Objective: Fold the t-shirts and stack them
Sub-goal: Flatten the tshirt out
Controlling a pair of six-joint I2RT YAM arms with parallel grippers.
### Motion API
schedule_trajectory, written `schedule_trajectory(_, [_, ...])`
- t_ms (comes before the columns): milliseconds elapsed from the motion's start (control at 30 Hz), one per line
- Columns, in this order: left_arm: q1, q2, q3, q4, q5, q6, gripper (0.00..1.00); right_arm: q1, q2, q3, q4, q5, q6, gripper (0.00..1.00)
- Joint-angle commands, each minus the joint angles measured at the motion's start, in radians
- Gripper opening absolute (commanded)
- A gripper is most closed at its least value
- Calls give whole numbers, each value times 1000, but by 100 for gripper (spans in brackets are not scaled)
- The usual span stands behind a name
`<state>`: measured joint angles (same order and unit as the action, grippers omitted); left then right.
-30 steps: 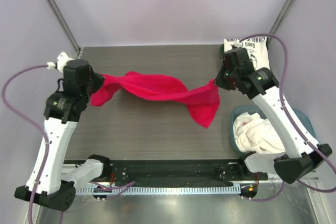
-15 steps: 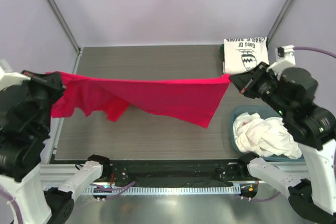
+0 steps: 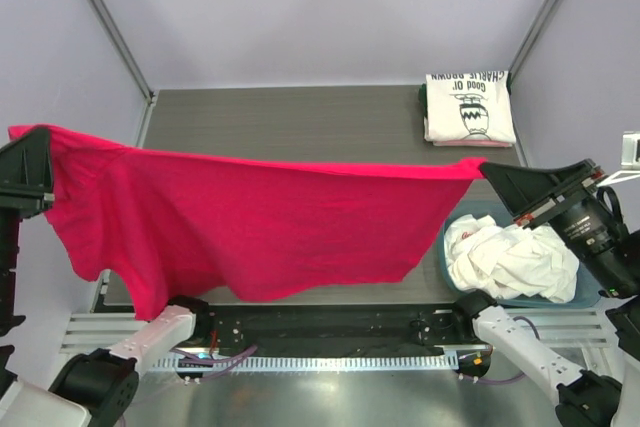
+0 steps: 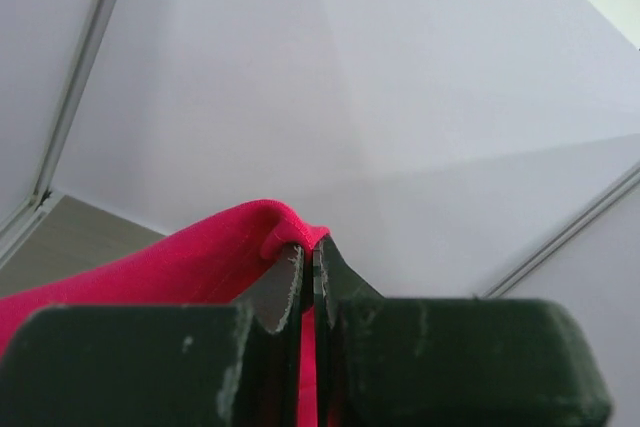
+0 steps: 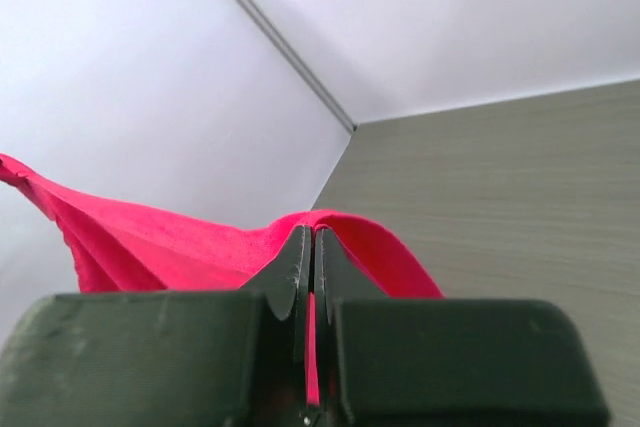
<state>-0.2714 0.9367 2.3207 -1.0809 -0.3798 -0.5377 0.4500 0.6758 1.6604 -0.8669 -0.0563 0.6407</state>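
My right gripper goes down and outward next to the bare tabletop beside the cream t-shirt, which lies below and outward of it, and releases the red corner there.
The crimson red t-shirt [image 3: 250, 227] hangs spread wide in the air between both arms, high above the table. My left gripper [image 3: 42, 139] is shut on its left corner; in the left wrist view the red cloth [image 4: 180, 262] folds over my left gripper [image 4: 308, 252]. My right gripper [image 3: 487, 167] is shut on its right corner; in the right wrist view the red cloth [image 5: 190, 247] runs between the jaws of my right gripper [image 5: 314, 235]. The folded cream Charlie Brown t-shirt [image 3: 468, 107] lies at the table's back right. White t-shirts [image 3: 505, 259] lie crumpled in the tub.
The blue-grey plastic tub [image 3: 447, 237] stands at the table's right front, under my right arm. The dark wood-grain table [image 3: 300, 122] shows behind the hanging shirt. Metal frame posts [image 3: 105, 22] rise at both back corners.
Both arms have risen and moved apart and toward the camera. The red shirt has gone from a twisted band to a wide hanging sheet.
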Motion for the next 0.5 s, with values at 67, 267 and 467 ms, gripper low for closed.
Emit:
schedule_trajectory(67, [-61, 221, 65, 55, -44, 100, 4, 0, 158, 73, -12, 198, -49, 1])
schedule_trajectory(267, [-54, 500, 31, 23, -52, 127, 16, -2, 424, 32, -57, 482, 19, 1])
schedule_trajectory(467, [221, 880, -32, -31, 277, 6, 40, -187, 836, -4, -75, 535, 86, 1])
